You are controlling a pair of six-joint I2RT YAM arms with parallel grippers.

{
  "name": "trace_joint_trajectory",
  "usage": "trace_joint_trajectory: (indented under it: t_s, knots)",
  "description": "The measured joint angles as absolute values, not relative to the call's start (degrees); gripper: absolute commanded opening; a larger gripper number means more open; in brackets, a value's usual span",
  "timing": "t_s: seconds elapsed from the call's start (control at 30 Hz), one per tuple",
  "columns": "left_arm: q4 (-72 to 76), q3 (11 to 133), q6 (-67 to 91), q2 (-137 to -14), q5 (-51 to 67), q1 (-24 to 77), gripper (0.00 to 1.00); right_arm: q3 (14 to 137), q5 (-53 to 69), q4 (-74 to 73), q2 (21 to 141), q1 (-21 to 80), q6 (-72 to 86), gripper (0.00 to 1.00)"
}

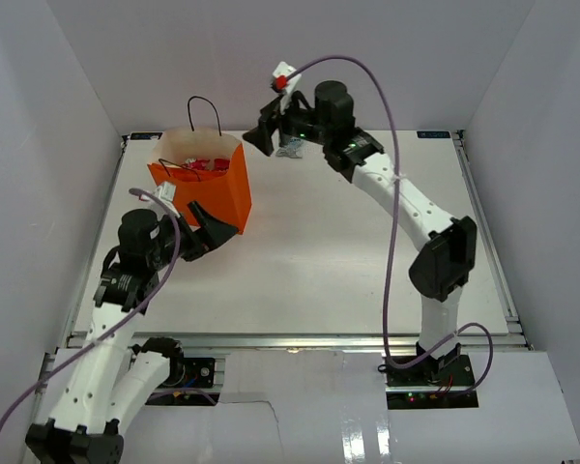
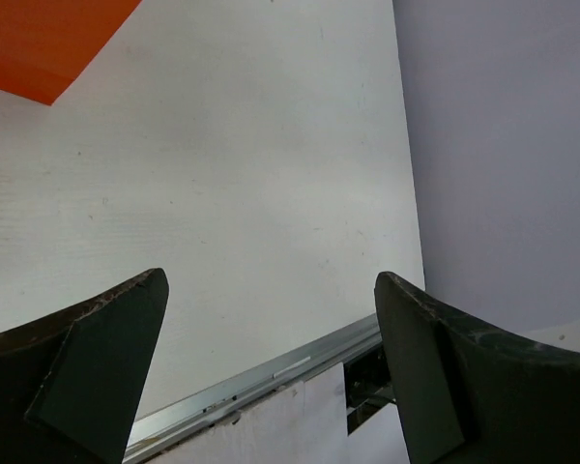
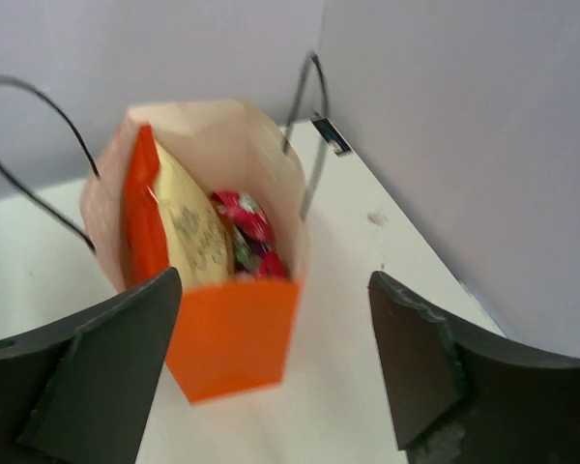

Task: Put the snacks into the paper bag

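I will move my left gripper outward past the paper bag [image 1: 217, 193] and down onto the silver packet [image 1: 291, 148] next. The packet is on the table, lower than my gripper and outward of it.
The orange paper bag [image 1: 217, 193] stands upright at the back left of the table, its black handles up. Snacks [image 1: 201, 165] lie inside it. In the right wrist view the bag [image 3: 230, 338] holds a large cream and red-orange chip bag [image 3: 188, 232] and red and magenta packets [image 3: 246, 224]. My right gripper [image 1: 267, 135] is open and empty, held high, right of the bag's mouth; it also shows in its wrist view [image 3: 275, 290]. My left gripper [image 1: 216, 227] is open and empty, at the bag's near right corner [image 2: 48, 39]; it also shows in its wrist view [image 2: 271, 285].
White walls close in the table on the left, back and right. A metal rail [image 2: 271, 372] runs along the table's near edge. A purple cable [image 1: 391, 193] loops over the right arm.
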State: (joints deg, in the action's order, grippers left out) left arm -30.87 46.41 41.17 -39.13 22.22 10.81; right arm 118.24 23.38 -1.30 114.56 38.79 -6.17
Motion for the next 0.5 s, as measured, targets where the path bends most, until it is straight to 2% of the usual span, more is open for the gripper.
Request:
trace_joint_trajectory:
  t_s: [0.07, 0.17, 0.33, 0.5]
  knots:
    - [-29.02, 48.58, 41.1, -45.63, 22.48, 12.73, 0.98, 111.15, 25.43, -1.89, 108.66, 34.63, -6.37, 0.91]
    - [-27.51, 54.06, 40.29, -55.53, 19.75, 21.43, 0.98, 100.88, 29.23, -3.31, 101.49, 27.05, -7.03, 0.97]
    - [-24.4, 70.04, 38.04, -75.44, 12.88, 36.62, 0.98, 84.93, 33.3, -10.26, 94.19, 12.73, -8.93, 0.96]
    - [-22.79, 87.09, 33.36, -97.54, 4.27, 39.11, 0.98, 68.31, 34.63, -16.99, 84.99, 1.1, -11.88, 0.97]
